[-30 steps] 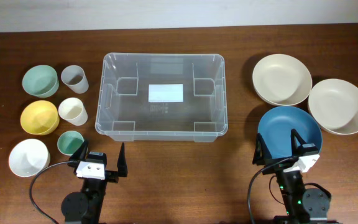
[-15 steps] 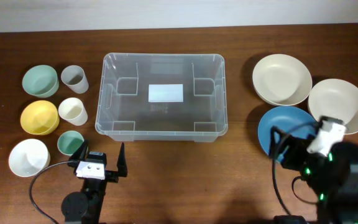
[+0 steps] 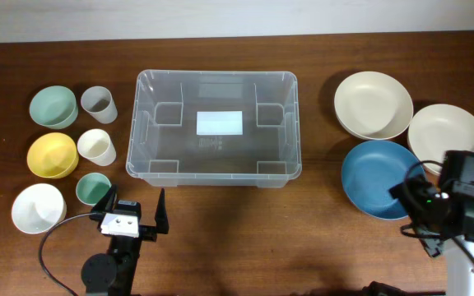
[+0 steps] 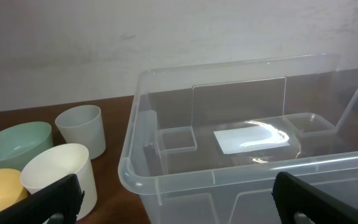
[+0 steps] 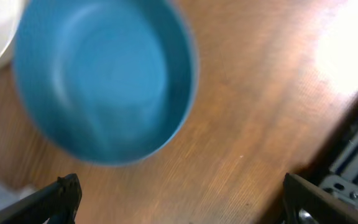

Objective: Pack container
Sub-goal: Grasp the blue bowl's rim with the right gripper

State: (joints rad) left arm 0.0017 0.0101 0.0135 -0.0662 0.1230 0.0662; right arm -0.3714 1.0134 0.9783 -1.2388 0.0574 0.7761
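Note:
My right gripper moves down to the blue bowl next, onto its near rim (image 3: 402, 212) (image 5: 189, 82) on the side away from the container.
The container (image 3: 216, 127), a large clear bin with a white label on its bottom, stands empty at the table's middle. It also fills the left wrist view (image 4: 229, 168). My left gripper (image 3: 134, 218) is open and empty, just in front of the bin's near left corner, and its fingers frame that view (image 4: 176, 190). My right gripper (image 3: 418, 215) is open and empty. It hangs above the table at the near right edge of a blue bowl (image 3: 377, 177), which shows blurred in the right wrist view (image 5: 104, 81) ahead of the fingers (image 5: 179, 193).
Two cream bowls (image 3: 373, 104) (image 3: 449, 136) lie at the right. At the left are a green bowl (image 3: 53, 105), a grey cup (image 3: 99, 104), a yellow bowl (image 3: 53, 154), a white cup (image 3: 96, 146), a small green cup (image 3: 92, 188) and a white bowl (image 3: 38, 207).
My right arm has risen and swung to the right, uncovering the blue bowl; its view is motion-blurred. The left arm and all objects have not moved.

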